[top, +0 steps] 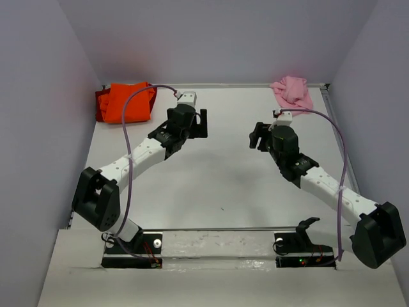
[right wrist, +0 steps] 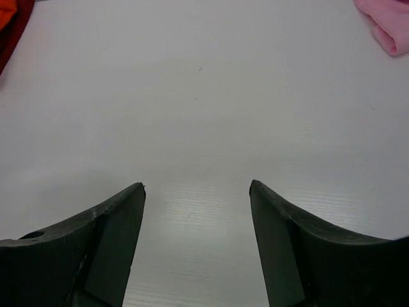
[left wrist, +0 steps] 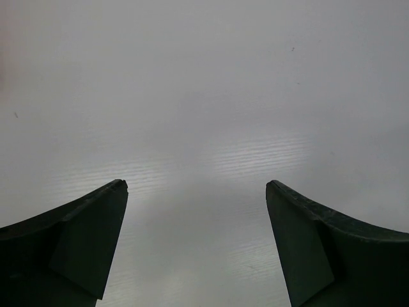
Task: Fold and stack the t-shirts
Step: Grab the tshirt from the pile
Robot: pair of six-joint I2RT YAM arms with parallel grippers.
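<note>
I will lower my right gripper, away from my base, onto the near end of the light pink t-shirt (top: 293,91).
Orange t-shirts (top: 128,102) lie stacked and folded at the table's far left corner; a sliver of them (right wrist: 7,25) shows at the top left of the right wrist view. A crumpled light pink t-shirt (top: 293,91) lies at the far right corner, and its edge (right wrist: 386,22) shows in the right wrist view. My left gripper (top: 202,123) hovers over bare table right of the orange pile, open and empty (left wrist: 197,185). My right gripper (top: 255,135) hangs below and left of the pink shirt, open with nothing between its fingers (right wrist: 197,185).
Grey walls enclose the white table (top: 217,173) on the left, back and right. Purple cables (top: 128,134) loop over both arms. A metal rail (top: 223,230) runs along the near edge by the arm bases.
</note>
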